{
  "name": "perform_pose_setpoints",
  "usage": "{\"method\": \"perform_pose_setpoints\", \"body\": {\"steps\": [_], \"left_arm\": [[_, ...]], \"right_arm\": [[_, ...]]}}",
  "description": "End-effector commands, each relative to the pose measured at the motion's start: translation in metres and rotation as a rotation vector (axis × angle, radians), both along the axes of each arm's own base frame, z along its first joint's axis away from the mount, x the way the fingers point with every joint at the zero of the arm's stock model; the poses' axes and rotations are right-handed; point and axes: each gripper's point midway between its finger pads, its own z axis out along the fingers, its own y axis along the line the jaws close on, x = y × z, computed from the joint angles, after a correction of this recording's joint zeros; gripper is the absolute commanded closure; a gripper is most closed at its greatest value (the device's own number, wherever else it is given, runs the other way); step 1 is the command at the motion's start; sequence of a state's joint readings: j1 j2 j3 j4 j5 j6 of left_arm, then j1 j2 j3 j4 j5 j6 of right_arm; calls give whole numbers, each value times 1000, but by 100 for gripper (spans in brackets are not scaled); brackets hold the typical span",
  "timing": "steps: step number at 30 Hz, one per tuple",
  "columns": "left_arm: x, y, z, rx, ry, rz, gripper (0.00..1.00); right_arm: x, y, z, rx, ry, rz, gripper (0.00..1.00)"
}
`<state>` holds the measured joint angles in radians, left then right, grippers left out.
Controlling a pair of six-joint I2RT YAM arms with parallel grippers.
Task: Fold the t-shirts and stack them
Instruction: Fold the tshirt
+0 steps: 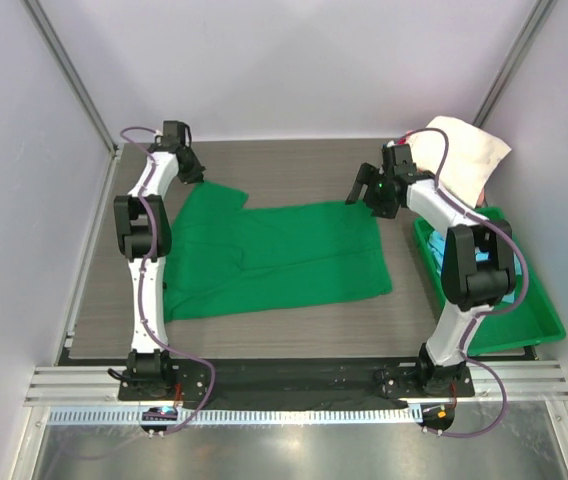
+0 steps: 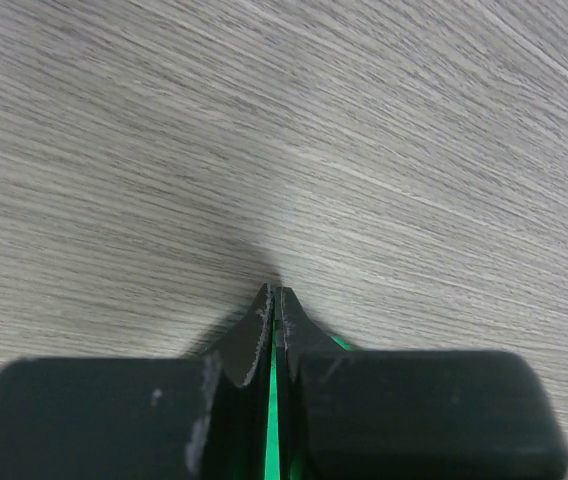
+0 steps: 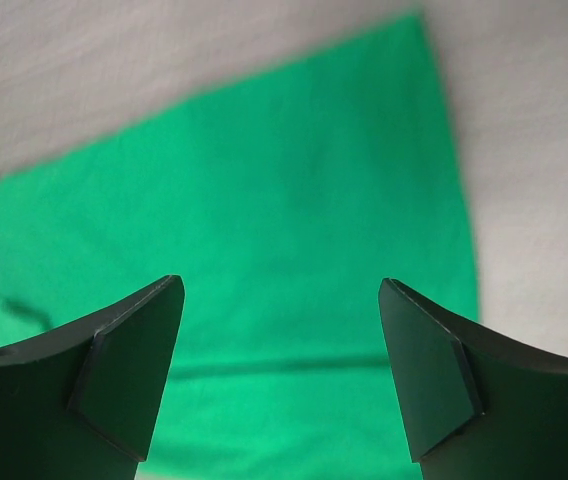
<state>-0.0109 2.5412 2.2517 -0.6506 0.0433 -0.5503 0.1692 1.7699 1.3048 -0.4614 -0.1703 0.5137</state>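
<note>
Next, my right gripper lowers and reaches outward onto the green shirt's far corner (image 1: 368, 204) (image 3: 410, 32) on the bin side, since that corner lies flat beyond its open fingers.
A bright green t-shirt (image 1: 274, 255) lies spread flat across the middle of the table. My left gripper (image 1: 194, 172) is at its far left corner, low over the table. In the left wrist view the gripper (image 2: 276, 292) is shut, with a thin strip of green cloth (image 2: 272, 400) pinched between the jaws. My right gripper (image 1: 364, 190) hovers open above the shirt's far right corner. In the right wrist view the gripper (image 3: 279, 285) is wide open and empty, with the green shirt (image 3: 264, 220) below. A cream cloth (image 1: 461, 150) lies folded on a stack of clothes at the back right.
A rigid green plastic bin (image 1: 509, 320) stands along the right edge of the table, with a bit of light blue cloth (image 1: 480, 258) showing inside behind the right arm. White walls close in the back and both sides. Bare wood-grain table (image 1: 294, 170) lies behind the shirt.
</note>
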Motion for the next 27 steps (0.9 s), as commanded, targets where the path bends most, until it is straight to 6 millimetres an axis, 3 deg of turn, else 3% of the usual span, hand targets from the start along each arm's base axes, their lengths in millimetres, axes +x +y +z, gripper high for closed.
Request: {"method": "perform_pose_setpoints", "body": {"steps": [1, 2, 4, 5, 6, 8, 9, 13, 22, 27], "left_arm": [[-20, 1, -32, -7, 102, 11, 100], [-20, 1, -31, -6, 100, 12, 100], [-21, 3, -31, -2, 102, 20, 100], [-21, 3, -32, -2, 104, 22, 100], [-21, 3, -31, 4, 101, 28, 100], [-21, 4, -31, 4, 98, 32, 100], [-21, 4, -31, 5, 98, 32, 100], [-22, 5, -31, 8, 91, 42, 100], [-21, 6, -29, 11, 84, 51, 100], [-21, 6, -30, 10, 85, 52, 100]], "right_arm": [[43, -23, 4, -149, -90, -55, 15], [53, -30, 9, -184, -107, -82, 15], [66, -41, -4, -245, -97, -106, 16], [77, -42, 3, -257, -123, -115, 16], [83, -44, -11, -275, -101, -116, 17], [101, -51, -7, -318, -132, -133, 19], [106, -52, -20, -340, -115, -133, 20], [131, -52, -28, -363, -131, -126, 24], [126, -40, -67, -318, -60, -104, 42], [113, -38, -70, -299, -47, -108, 53]]}}
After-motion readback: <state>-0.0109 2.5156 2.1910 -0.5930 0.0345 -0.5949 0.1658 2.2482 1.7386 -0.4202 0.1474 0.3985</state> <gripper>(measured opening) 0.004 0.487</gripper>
